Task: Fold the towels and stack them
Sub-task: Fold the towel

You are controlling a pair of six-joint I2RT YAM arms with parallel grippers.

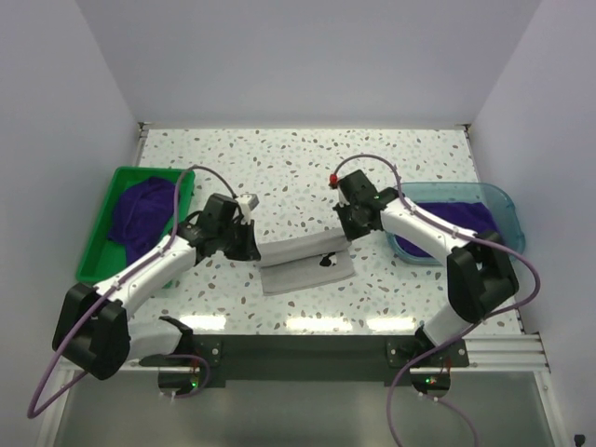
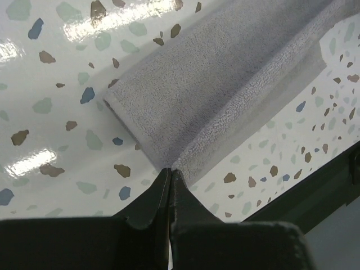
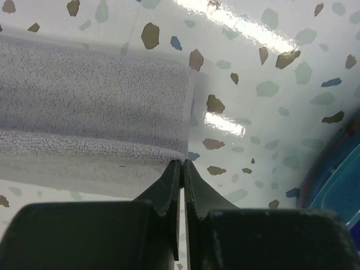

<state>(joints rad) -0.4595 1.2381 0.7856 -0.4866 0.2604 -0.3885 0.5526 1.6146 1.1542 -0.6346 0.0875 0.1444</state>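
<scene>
I next need to move my right gripper back and down to the towel's near corner by the tray and release, as a piece along the towel's near edge is uncovered.
A pale grey-white towel [image 1: 307, 270] lies in the middle of the table, its far edge raised in a taut strip between my two grippers. My left gripper [image 1: 253, 250] is shut on the towel's left corner; the left wrist view shows the cloth [image 2: 225, 84] running out from the pinched fingertips [image 2: 170, 170]. My right gripper [image 1: 348, 238] is shut on the right corner, and the right wrist view has the towel [image 3: 90, 107] stretching left from its tips [image 3: 183, 163]. One dark purple towel [image 1: 140, 216] sits crumpled at the left. Another purple towel [image 1: 445, 228] lies at the right.
The left purple towel fills a green bin [image 1: 98, 244] by the left wall. The right one rests in a translucent teal tray [image 1: 498, 200], whose rim [image 3: 337, 191] shows close to my right gripper. White walls enclose the speckled table on three sides.
</scene>
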